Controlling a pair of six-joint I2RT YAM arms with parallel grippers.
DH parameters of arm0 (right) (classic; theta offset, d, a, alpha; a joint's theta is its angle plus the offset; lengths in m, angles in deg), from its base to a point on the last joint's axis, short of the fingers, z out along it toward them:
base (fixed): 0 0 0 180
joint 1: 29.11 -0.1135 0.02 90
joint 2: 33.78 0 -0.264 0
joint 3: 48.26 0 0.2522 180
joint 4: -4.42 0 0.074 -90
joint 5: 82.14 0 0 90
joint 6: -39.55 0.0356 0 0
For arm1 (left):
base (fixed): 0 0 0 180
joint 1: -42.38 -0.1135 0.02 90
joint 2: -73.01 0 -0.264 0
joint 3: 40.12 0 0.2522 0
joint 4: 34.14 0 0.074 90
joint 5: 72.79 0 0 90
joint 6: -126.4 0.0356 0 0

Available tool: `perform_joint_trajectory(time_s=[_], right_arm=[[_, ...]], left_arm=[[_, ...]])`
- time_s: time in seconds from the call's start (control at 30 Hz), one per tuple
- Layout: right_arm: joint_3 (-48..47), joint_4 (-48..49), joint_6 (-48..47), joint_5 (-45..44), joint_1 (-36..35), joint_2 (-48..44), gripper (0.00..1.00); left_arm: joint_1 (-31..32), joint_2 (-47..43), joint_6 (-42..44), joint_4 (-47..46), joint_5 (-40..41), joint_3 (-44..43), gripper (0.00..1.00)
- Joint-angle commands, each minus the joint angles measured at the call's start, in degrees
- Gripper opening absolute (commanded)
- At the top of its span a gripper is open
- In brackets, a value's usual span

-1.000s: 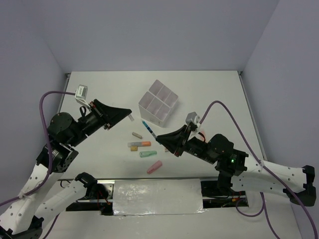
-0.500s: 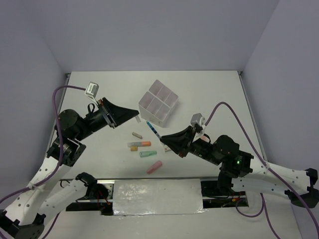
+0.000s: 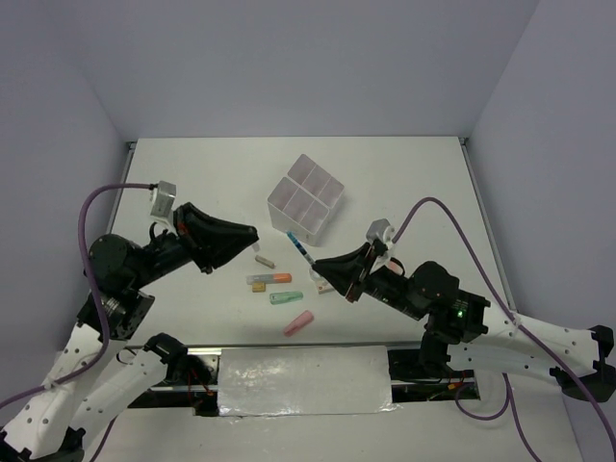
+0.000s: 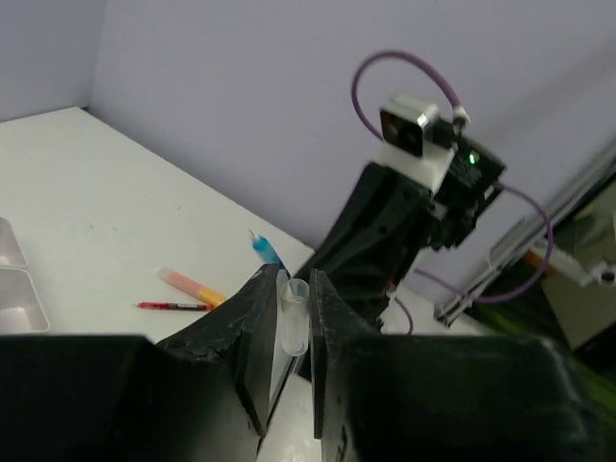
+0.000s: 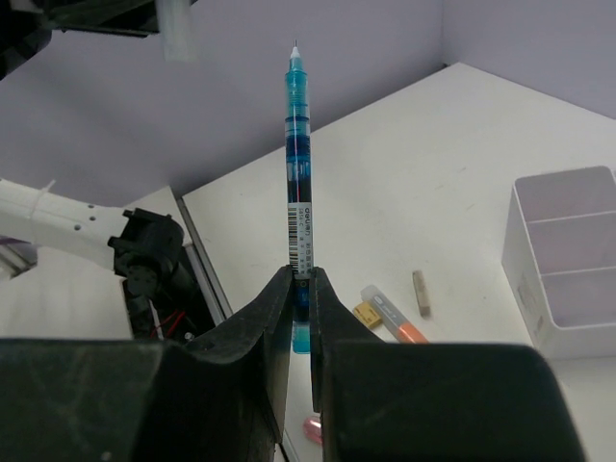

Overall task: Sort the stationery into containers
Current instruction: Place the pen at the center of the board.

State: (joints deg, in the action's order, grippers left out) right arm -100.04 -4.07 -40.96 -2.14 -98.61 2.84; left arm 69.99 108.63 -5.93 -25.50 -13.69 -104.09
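Note:
My right gripper moves away from the pen cap next, down and outward, and turns toward the box, since the pen is already out of its cap and the table beside the box is free to lay it on.
My right gripper [image 3: 319, 263] is shut on a thin blue pen [image 3: 297, 246] and holds it off the table, its uncapped tip [image 5: 295, 46] pointing at the left arm. In the right wrist view the pen [image 5: 300, 192] stands straight up out of the jaws [image 5: 301, 275]. My left gripper [image 3: 252, 234] is shut on a small clear pen cap [image 4: 294, 316], open end outward and a short gap from the pen tip. The translucent white six-compartment box [image 3: 306, 199] sits just beyond both grippers. An orange marker [image 3: 272, 279], a green marker [image 3: 286, 297] and a pink marker [image 3: 298, 323] lie on the table.
A small beige eraser [image 3: 264, 260] lies below the left gripper, and a yellowish eraser [image 5: 366, 315] touches the orange marker's end. A thin red pen [image 4: 173, 306] lies by the orange marker [image 4: 192, 286]. The arm bases and a foil-covered plate [image 3: 303, 380] line the near edge.
The left gripper moved a little toward the box, then came back left and toward the near edge with the cap. The right gripper shifted slightly right with the pen, grip unchanged.

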Motion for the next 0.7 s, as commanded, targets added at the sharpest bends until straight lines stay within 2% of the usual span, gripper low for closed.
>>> perform_joint_trajectory(time_s=[0.0,0.1,0.23,0.3,0.37,0.43,0.47,0.5,0.53,0.63,0.67], right_arm=[[-2.14,-0.44,-1.06,-3.45,0.15,0.38,0.0],[-2.76,-0.45,-1.15,-2.75,0.24,0.91,0.0],[-3.28,-1.84,-0.8,-4.41,0.59,3.0,0.0],[-4.34,-4.73,0.08,-6.78,2.16,6.16,0.0],[-4.35,-4.93,2.1,-5.22,5.94,10.65,0.0],[-2.69,-4.84,4.38,-4.95,9.09,12.06,0.0],[-1.98,-6.14,7.09,-3.81,13.38,13.11,0.0],[-1.54,-7.98,8.59,-3.71,16.03,13.73,0.0],[-0.49,-8.52,11.39,-3.45,20.41,15.22,0.0],[1.37,-10.55,15.19,-3.62,25.1,18.82,0.0],[1.89,-10.81,15.81,-3.97,27.11,20.06,0.0]], left_arm=[[-0.19,-2.21,5.06,-13.05,-10.4,5.02,0.0],[-0.11,-3.8,6.01,-16.75,-14.19,7.32,0.0],[-0.11,-5.38,10.93,-7.73,-8.41,5.92,0.0],[-0.11,-5.47,12.52,-1.85,-0.51,3.56,0.0],[-0.11,-5.21,14.2,6.42,6.85,1.19,0.0],[-0.11,-5.29,14.9,13.69,11.36,0.3,0.0],[-0.11,-5.21,14.82,16.17,14.08,-0.58,0.0],[-0.11,-4.94,14.64,19.33,20.81,-1.19,0.0],[-0.11,-4.33,14.47,25.45,24.27,-1.98,0.0],[-0.19,-2.22,14.46,32.62,32.98,-3.4,0.0],[-0.19,-1.87,14.73,34.55,33.7,-3.05,0.0]])
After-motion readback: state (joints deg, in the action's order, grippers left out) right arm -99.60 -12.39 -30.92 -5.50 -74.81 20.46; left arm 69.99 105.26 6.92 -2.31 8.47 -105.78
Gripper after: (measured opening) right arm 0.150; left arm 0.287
